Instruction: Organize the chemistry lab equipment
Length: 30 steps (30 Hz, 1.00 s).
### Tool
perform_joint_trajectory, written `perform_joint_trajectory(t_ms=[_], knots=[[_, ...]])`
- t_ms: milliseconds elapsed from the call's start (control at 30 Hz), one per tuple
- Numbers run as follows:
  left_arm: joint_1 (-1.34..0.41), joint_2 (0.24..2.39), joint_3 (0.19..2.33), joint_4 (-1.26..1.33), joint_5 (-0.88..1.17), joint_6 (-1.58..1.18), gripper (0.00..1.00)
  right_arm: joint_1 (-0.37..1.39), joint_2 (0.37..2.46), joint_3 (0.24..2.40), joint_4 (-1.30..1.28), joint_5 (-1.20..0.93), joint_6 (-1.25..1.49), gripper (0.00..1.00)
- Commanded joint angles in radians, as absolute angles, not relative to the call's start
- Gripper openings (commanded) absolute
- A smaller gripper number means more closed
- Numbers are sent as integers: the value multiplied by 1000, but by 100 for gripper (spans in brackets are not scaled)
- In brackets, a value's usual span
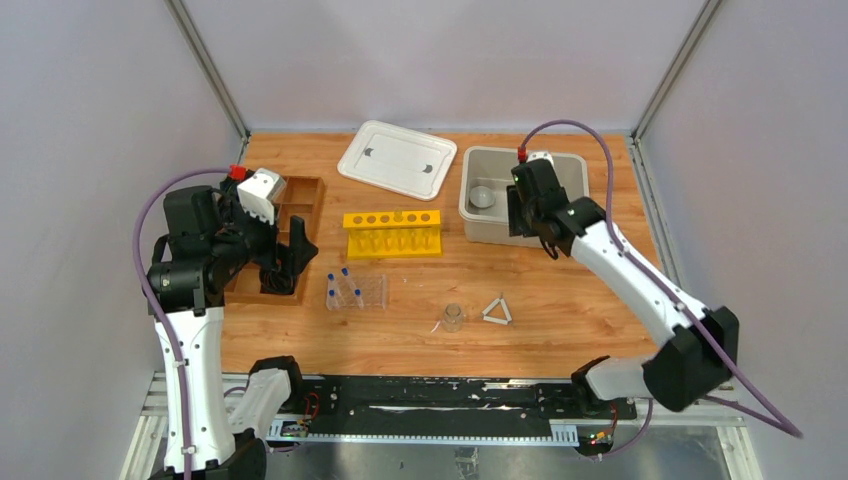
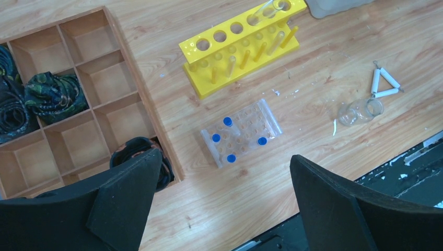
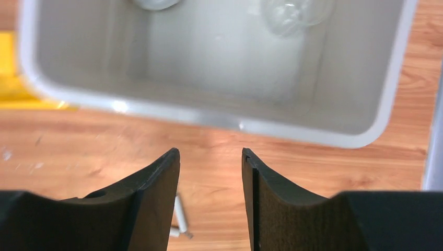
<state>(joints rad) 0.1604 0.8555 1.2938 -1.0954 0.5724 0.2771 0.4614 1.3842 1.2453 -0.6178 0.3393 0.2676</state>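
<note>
The white triangle is still on the tabletop, so my right gripper should next move back from the bin (image 1: 473, 218) and down onto the triangle's corner by the beaker (image 1: 487, 317).
A clear plastic rack (image 1: 357, 291) with several blue-capped tubes (image 2: 228, 121) stands mid-table; it also shows in the left wrist view (image 2: 241, 132). A small clear glass beaker (image 1: 453, 317) sits right of it, with a small white triangle (image 1: 497, 311) beside it. Another beaker (image 3: 295, 13) and a clear glass piece (image 1: 483, 196) lie in the grey bin (image 1: 473, 218). My left gripper (image 1: 288, 262) is open and empty at the wooden tray's near end. My right gripper (image 1: 522, 212) is open and empty at the bin's near wall.
A yellow test-tube rack (image 1: 393, 232) stands at centre. A white lid (image 1: 397, 158) lies at the back. The wooden compartment tray (image 1: 300, 200) on the left holds dark patterned bundles (image 2: 52, 97). A black rail runs along the near edge.
</note>
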Motion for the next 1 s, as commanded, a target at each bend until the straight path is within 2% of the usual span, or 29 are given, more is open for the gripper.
perform_joint_trajectory(t_ms=[0,267,633,967], knots=[[161,861,1286,-1086,580,288,100,575,1272,1097,-644,309,358,52],[161,867,1290,-1086,584,284,100,773,1264,904,-627,224,550,51],[161,850,1287,-1086,590,287,100,793,1382,848,-530,101,688,49],[161,859,1298,-1086,580,287,100,792,1503,851,-550,124,767,49]])
